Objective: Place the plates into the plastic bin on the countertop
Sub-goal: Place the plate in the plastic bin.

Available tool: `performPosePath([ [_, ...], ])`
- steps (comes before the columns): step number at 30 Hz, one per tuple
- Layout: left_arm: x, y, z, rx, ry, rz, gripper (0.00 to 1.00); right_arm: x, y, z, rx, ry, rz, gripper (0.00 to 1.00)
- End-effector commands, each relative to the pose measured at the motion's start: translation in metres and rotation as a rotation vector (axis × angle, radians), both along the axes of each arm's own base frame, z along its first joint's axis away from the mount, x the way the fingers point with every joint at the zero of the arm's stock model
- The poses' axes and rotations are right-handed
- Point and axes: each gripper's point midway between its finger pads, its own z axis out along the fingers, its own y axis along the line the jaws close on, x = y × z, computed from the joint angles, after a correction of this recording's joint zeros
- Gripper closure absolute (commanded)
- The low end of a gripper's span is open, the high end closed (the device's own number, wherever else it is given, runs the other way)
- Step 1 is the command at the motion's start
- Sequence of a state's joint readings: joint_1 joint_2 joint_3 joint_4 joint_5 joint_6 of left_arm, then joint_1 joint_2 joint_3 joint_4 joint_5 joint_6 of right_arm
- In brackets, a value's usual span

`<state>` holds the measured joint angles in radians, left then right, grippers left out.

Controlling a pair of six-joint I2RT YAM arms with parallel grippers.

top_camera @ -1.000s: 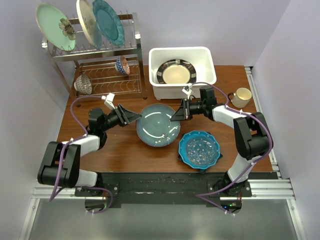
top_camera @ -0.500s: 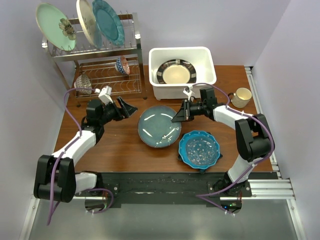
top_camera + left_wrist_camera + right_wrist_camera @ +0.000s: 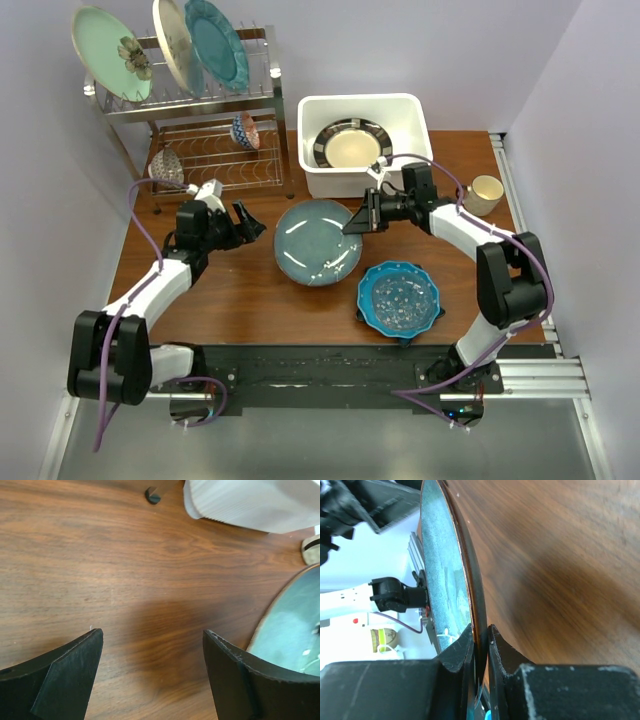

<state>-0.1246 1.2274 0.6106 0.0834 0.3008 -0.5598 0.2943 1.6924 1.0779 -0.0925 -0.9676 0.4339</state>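
My right gripper will lift outward over the bin's near side, because that side is in the way, and then go down to release onto the dark-rimmed cream plate (image 3: 352, 147).
A round grey-blue plate (image 3: 318, 242) with a brownish rim is at the middle of the wooden countertop (image 3: 230, 290), tilted. My right gripper (image 3: 357, 222) is shut on its right rim; the right wrist view shows the rim (image 3: 442, 565) pinched between the fingers (image 3: 481, 630). My left gripper (image 3: 250, 218) is open and empty, left of the plate; its wrist view (image 3: 152, 635) shows the plate's edge (image 3: 295, 625). The white plastic bin (image 3: 312, 180) holds a dark-rimmed cream plate (image 3: 352, 147). A blue scalloped dotted plate (image 3: 400, 296) lies front right. A mint flower plate (image 3: 110, 55) stands in the rack.
A chrome wire rack (image 3: 210, 150) at the back left also holds a cream plate (image 3: 172, 45), a teal plate (image 3: 215, 42) and two small bowls (image 3: 245, 130) (image 3: 166, 168). A cream mug (image 3: 484, 194) stands right of the bin. The bin's corner shows in the left wrist view (image 3: 250, 505).
My left gripper has let go of the grey-blue plate's left edge and drawn back to the left. My right gripper has shifted the plate slightly toward the bin.
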Motion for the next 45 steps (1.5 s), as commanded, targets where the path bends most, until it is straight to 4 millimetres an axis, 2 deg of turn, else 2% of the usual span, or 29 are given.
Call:
performPosePath([
  [1,0.009,0.003,0.008,0.032,-0.035,-0.006,0.15,0.004,0.012,0.088,0.146,-0.169,0.074,1.0],
  [13,0.005,0.001,0.0,0.033,-0.017,-0.022,0.15,0.044,0.019,0.138,0.178,-0.256,0.017,1.0],
  [15,0.005,0.001,0.0,0.035,-0.017,-0.025,0.15,0.051,0.018,0.141,0.182,-0.253,0.005,1.0],
  [21,0.004,0.001,-0.002,0.033,-0.013,-0.027,0.15,0.083,0.0,0.169,0.232,-0.282,-0.1,1.0],
  [24,0.005,-0.001,-0.003,0.027,-0.01,-0.034,0.15,0.103,-0.019,0.178,0.268,-0.273,-0.164,1.0],
  [30,0.004,-0.001,-0.004,0.026,-0.009,-0.036,0.15,0.132,-0.041,0.194,0.304,-0.276,-0.248,1.0],
  [36,0.003,-0.002,-0.005,0.025,-0.004,-0.038,0.15,0.158,-0.053,0.203,0.31,-0.288,-0.316,1.0],
  [45,0.003,-0.004,-0.007,0.017,0.0,-0.049,0.15,0.198,-0.065,0.203,0.286,-0.294,-0.434,1.0],
])
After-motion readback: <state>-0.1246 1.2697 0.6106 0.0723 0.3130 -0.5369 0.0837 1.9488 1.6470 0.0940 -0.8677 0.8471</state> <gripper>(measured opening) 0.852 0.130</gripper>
